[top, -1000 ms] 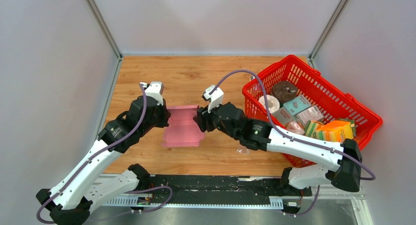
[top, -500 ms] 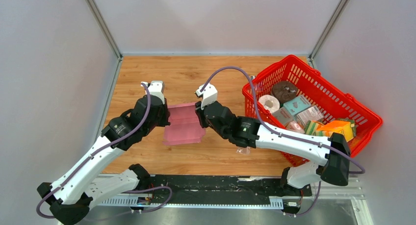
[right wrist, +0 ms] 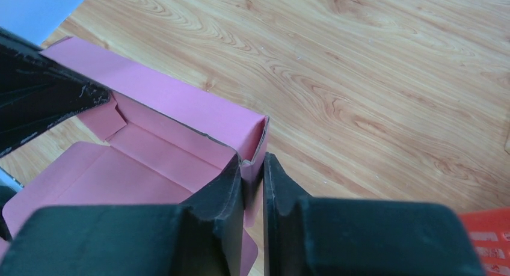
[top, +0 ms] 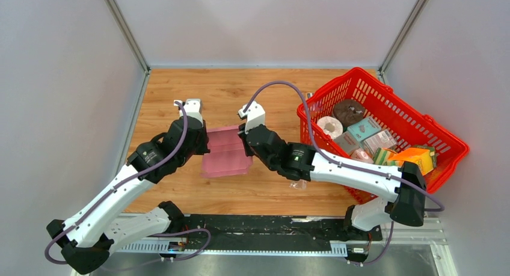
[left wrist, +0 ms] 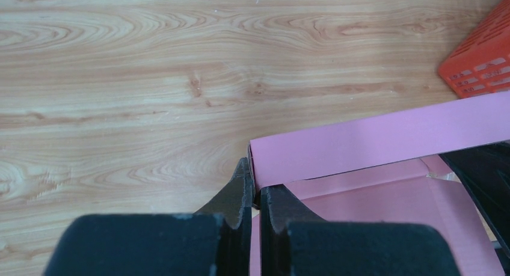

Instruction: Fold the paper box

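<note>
My left gripper stays in place on the pinched corner of the box's pink side (top: pixel 209 131) (left wrist: pixel 262 165) next and spreads its fingers to release it, since that side stands upright.
The pink paper box (top: pixel 226 154) lies half-formed on the wooden table between my two arms, its far wall standing upright. My left gripper (top: pixel 206 145) is shut on the box's left end; in the left wrist view the fingers (left wrist: pixel 257 195) pinch the corner of the pink wall (left wrist: pixel 373 141). On the right end my right gripper (top: pixel 243 145) is shut too. The right wrist view has its fingers (right wrist: pixel 254 168) clamped on the pink side wall, with the box's open inside (right wrist: pixel 162 159) to the left. The left gripper's black finger (right wrist: pixel 42 101) shows at that view's left edge.
A red basket (top: pixel 446 139) full of goods stands at the right, close behind the right arm. A small clear scrap (top: pixel 298 184) lies by the right forearm. Grey walls enclose the table on three sides, and a black rail (top: pixel 264 225) runs along the near edge.
The right gripper has closed on the box's right wall. The right gripper has shifted slightly toward the left, and the box has turned a little.
</note>
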You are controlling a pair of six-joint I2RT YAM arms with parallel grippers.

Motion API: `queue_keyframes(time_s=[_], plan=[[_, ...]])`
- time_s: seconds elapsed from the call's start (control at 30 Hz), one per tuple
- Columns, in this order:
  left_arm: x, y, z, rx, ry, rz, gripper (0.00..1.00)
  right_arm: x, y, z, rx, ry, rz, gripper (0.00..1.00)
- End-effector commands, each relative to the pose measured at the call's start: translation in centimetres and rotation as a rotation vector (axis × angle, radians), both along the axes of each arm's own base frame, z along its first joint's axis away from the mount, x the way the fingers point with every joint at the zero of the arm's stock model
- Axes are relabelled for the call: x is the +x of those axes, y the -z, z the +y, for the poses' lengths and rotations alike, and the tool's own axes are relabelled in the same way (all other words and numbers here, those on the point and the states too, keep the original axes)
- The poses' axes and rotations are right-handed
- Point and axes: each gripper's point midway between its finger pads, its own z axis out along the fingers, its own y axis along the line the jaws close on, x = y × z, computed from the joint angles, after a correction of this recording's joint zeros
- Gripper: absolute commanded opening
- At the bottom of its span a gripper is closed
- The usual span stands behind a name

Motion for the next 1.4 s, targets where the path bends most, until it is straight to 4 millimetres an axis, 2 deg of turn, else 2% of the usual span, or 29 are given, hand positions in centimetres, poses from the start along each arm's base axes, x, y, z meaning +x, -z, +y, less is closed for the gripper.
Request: queue_keyframes(time_s=[0.0,0.03,0.1,0.13,0.23,0.37,0.4,0.43,0.47,0.5,0.57,0.6,0.67,0.7,0.77,0.8,0.83,0.9,0.97,1.03,1.17,1.33,1.37], plan=[[0.4,-2.3,-0.1,-0.047,-0.042,-0.046,0.0,1.1,-1.7,0.6,0.044,0.072,-0.031,0.0],[0.4,-2.3,0.0,-0.043,-0.05,-0.045,0.0,1.9,-1.7,-0.2,0.047,0.15,-0.04,0.0],[0.4,-2.4,0.1,-0.043,-0.072,-0.046,0.0,2.3,-1.0,-0.5,0.012,0.229,-0.059,0.0],[0.4,-2.4,0.2,-0.041,-0.08,-0.045,0.0,2.8,-1.2,-1.6,-0.009,0.315,-0.096,0.0],[0.5,-2.3,0.5,-0.041,-0.112,-0.043,0.0,2.8,-1.3,-1.5,-0.03,0.399,-0.148,0.0],[0.5,-2.4,1.0,-0.037,-0.141,-0.044,0.0,2.2,-1.5,-0.4,-0.023,0.312,-0.128,0.0],[0.5,-2.4,1.1,-0.036,-0.146,-0.046,0.0,1.8,-2.3,-0.6,-0.01,0.271,-0.129,0.1],[0.5,-2.4,1.2,-0.031,-0.148,-0.048,0.0,1.0,-1.7,0.0,-0.004,0.193,-0.096,0.19],[0.5,-2.2,1.3,-0.023,-0.154,-0.046,0.0,1.1,-1.8,0.1,0.019,0.148,-0.074,0.28],[0.5,-2.1,1.4,-0.014,-0.156,-0.045,0.0,-0.3,-2.5,1.1,0.065,0.006,-0.028,0.45],[0.5,-1.8,1.5,0.002,-0.155,-0.039,0.0,-0.5,-2.3,0.3,0.063,-0.043,0.005,0.53],[0.6,-1.8,1.5,0.002,-0.155,-0.039,0.0,-2.0,-2.8,0.9,0.076,-0.163,0.025,0.64],[0.6,-1.5,1.5,0.014,-0.153,-0.032,0.0,-2.7,-2.5,0.3,0.059,-0.209,0.051,0.67],[0.6,-1.3,1.5,0.021,-0.151,-0.028,0.0,-3.9,-3.1,0.3,0.082,-0.278,0.061,0.69],[0.5,-1.2,1.5,0.028,-0.148,-0.024,0.0,-4.3,-2.9,-0.4,0.071,-0.311,0.05,0.7],[0.5,-1.1,1.6,0.033,-0.146,-0.023,0.0,-4.9,-3.4,-0.6,0.089,-0.354,0.041,0.71],[0.5,-1.2,1.6,0.03,-0.146,-0.025,0.0,-4.4,-3.6,-0.8,0.096,-0.372,0.025,0.71],[0.5,-1.3,1.5,0.031,-0.135,-0.029,0.0,-4.7,-3.4,-0.7,0.11,-0.427,0.034,0.68],[0.4,-1.6,1.5,0.029,-0.125,-0.034,0.0,-3.3,-3.3,-0.9,0.122,-0.404,0.016,0.65],[0.4,-1.6,1.5,0.032,-0.122,-0.033,0.0,-3.2,-3.3,-0.3,0.131,-0.436,0.021,0.58],[0.3,-1.5,1.3,0.031,-0.112,-0.027,0.0,-2.4,-2.5,1.1,0.128,-0.431,0.032,0.54],[0.2,-1.6,1.3,0.025,-0.112,-0.029,0.0,-0.8,-2.8,1.4,0.124,-0.342,-0.003,0.46],[0.2,-1.6,1.4,0.028,-0.114,-0.03,0.0,-0.6,-2.5,1.5,0.114,-0.328,-0.001,0.41]])
